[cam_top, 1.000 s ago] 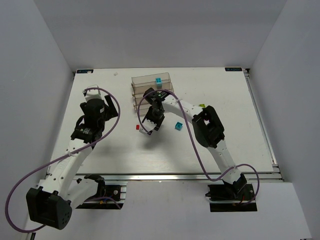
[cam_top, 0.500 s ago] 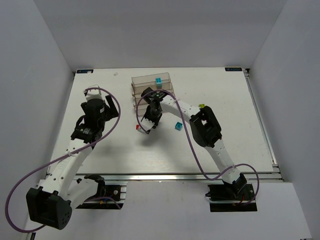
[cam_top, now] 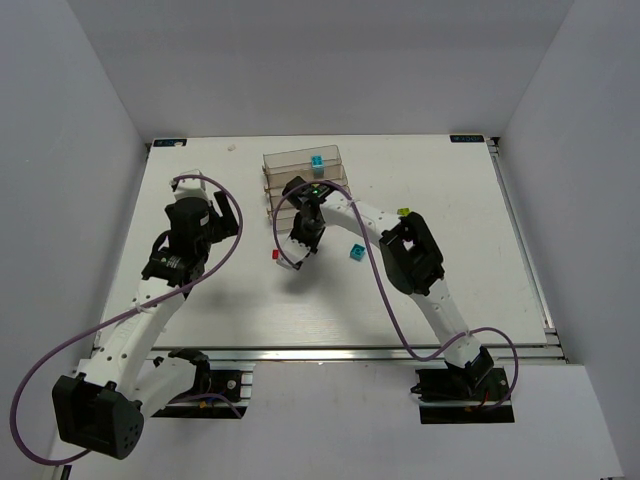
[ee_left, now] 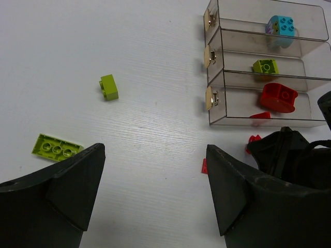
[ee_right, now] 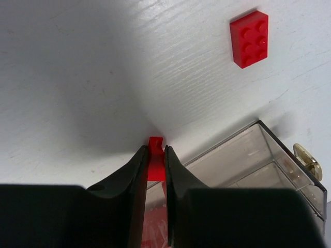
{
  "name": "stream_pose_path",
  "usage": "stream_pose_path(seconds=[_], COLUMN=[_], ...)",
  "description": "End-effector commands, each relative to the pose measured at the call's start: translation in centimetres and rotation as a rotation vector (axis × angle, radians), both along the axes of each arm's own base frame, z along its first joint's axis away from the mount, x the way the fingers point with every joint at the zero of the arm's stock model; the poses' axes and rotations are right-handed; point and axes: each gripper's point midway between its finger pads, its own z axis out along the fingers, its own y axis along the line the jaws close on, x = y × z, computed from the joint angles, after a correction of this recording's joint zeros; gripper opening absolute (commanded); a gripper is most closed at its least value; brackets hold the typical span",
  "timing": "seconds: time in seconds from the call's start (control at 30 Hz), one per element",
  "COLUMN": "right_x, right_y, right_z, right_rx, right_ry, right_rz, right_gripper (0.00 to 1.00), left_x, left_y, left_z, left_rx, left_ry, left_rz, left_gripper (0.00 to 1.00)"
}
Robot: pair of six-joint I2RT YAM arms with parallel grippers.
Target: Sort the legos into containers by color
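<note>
My right gripper has to lift the thin red lego (ee_right: 156, 155) and carry it outward over the near side of the containers, turning above the nearest container, because red legos are already in there.
My right gripper (ee_right: 155, 150) is shut on a thin red lego (ee_right: 156, 155), held low over the table, just in front of the clear containers (ee_right: 248, 155). In the top view it (cam_top: 297, 240) sits at the front of the containers (cam_top: 300, 178). Another red lego (ee_right: 249, 38) lies on the table beside it. The bins hold a cyan lego (ee_left: 282, 25), a yellow-green lego (ee_left: 265, 66) and a red lego (ee_left: 278, 96). My left gripper (ee_left: 155, 175) is open and empty above the table, left of the bins.
A yellow-green brick (ee_left: 108, 86) and a flat yellow-green plate (ee_left: 56, 146) lie left of the bins. A cyan brick (cam_top: 355, 252) and a yellow-green brick (cam_top: 404, 212) lie to the right, near the right arm. Grey walls surround the table.
My right gripper has moved slightly toward the containers with the red lego in it. The left arm has barely moved.
</note>
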Motion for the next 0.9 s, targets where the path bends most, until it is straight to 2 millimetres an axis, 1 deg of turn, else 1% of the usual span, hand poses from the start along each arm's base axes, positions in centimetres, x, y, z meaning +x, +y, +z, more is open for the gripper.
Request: stream_pose_path(seconds=[0.0,0.03,0.07,0.1,0.13,0.17,0.2,0.23,0.27,0.3,0.33,0.37,0.4,0.43,0.47,0.5,0.53,0.57,0.6,0.63,0.67,0.7,0.73,0.77,0.8,0.83,0.87], right_x=[-2.2,-2.5,-3.3,-3.8,-4.4,-5.2,-5.7,-6.1,-6.2,-6.3,-6.3,-5.8,-4.9,-4.4,-3.8,-2.5,-2.0,-0.9,0.3,1.2,2.9,3.3,4.3,5.5,5.9,7.1,7.4], right_y=[-0.3,-0.1,0.6,1.1,1.3,2.1,2.3,2.1,2.2,2.2,1.7,1.7,1.1,0.7,0.4,-0.6,-1.0,-1.5,-2.4,-3.2,-3.8,-4.1,-4.5,-5.0,-5.0,-5.4,-5.4], right_z=[0.9,1.7,3.5,4.5,5.7,8.3,9.5,10.5,12.4,13.1,13.9,15.4,16.0,16.6,17.6,18.1,18.4,18.9,18.6,18.2,17.5,17.1,16.8,15.8,15.4,14.6,14.2], right_rx=[0.005,0.030,0.098,0.136,0.176,0.260,0.292,0.313,0.370,0.397,0.421,0.483,0.518,0.545,0.592,0.624,0.645,0.685,0.697,0.696,0.708,0.708,0.714,0.713,0.710,0.709,0.705], right_ry=[0.041,0.058,0.101,0.133,0.193,0.245,0.274,0.328,0.342,0.366,0.417,0.402,0.411,0.421,0.447,0.454,0.466,0.473,0.466,0.466,0.444,0.452,0.446,0.441,0.443,0.434,0.436], right_rz=[0.079,0.060,0.038,0.011,-0.078,-0.104,-0.140,-0.232,-0.276,-0.327,-0.441,-0.492,-0.558,-0.618,-0.721,-0.784,-0.833,-0.915,-0.971,-1.015,-1.068,-1.099,-1.125,-1.159,-1.171,-1.197,-1.205], right_gripper=[0.07,0.05,0.02,0.02,0.01,0.00,0.00,0.00,0.00,0.00,0.00,0.00,0.00,0.00,0.00,0.00,0.00,0.00,0.00,0.00,0.00,0.00,0.00,0.00,0.00,0.01,0.02], left_x=[-0.1,0.1,0.1,0.2,0.2,0.3,0.4,0.3,0.5,0.4,0.3,0.3,0.1,-0.1,-0.4,-0.6,-0.7,-0.8,-0.8,-0.6,-0.5,-0.4,-0.4,-0.3,-0.2,-0.2,-0.2], left_y=[-0.4,-0.6,-1.0,-1.3,-1.9,-2.2,-2.6,-3.4,-3.9,-4.4,-5.5,-5.8,-6.7,-7.2,-8.1,-8.7,-8.8,-9.5,-9.9,-10.1,-10.3,-10.6,-11.0,-11.2,-11.3,-11.3,-11.3], left_z=[-0.1,-0.4,-0.7,-1.0,-1.1,-1.9,-2.3,-2.5,-3.2,-3.6,-4.0,-4.4,-5.6,-6.1,-6.5,-7.7,-8.3,-8.2,-8.6,-9.1,-9.2,-9.1,-9.3,-9.3,-9.4,-9.6,-9.7], left_rx=[-0.008,-0.011,-0.013,-0.017,-0.027,-0.030,-0.037,-0.055,-0.061,-0.068,-0.091,-0.093,-0.114,-0.128,-0.154,-0.160,-0.162,-0.188,-0.204,-0.213,-0.228,-0.243,-0.246,-0.259,-0.266,-0.271,-0.274], left_ry=[-0.010,-0.003,0.008,0.021,0.031,0.057,0.073,0.084,0.108,0.126,0.148,0.166,0.213,0.238,0.264,0.308,0.329,0.343,0.360,0.377,0.384,0.384,0.388,0.390,0.387,0.392,0.398], left_rz=[-0.027,-0.040,-0.058,-0.069,-0.101,-0.117,-0.134,-0.173,-0.200,-0.226,-0.280,-0.296,-0.339,-0.365,-0.407,-0.429,-0.432,-0.459,-0.468,-0.469,-0.466,-0.474,-0.483,-0.478,-0.478,-0.473,-0.471], left_gripper=[0.88,0.88,0.88,0.86,0.84,0.82,0.79,0.71,0.67,0.62,0.57,0.57,0.60,0.64,0.76,0.81,0.83,0.87,0.89,0.91,0.91,0.92,0.92,0.93,0.93,0.93,0.93])
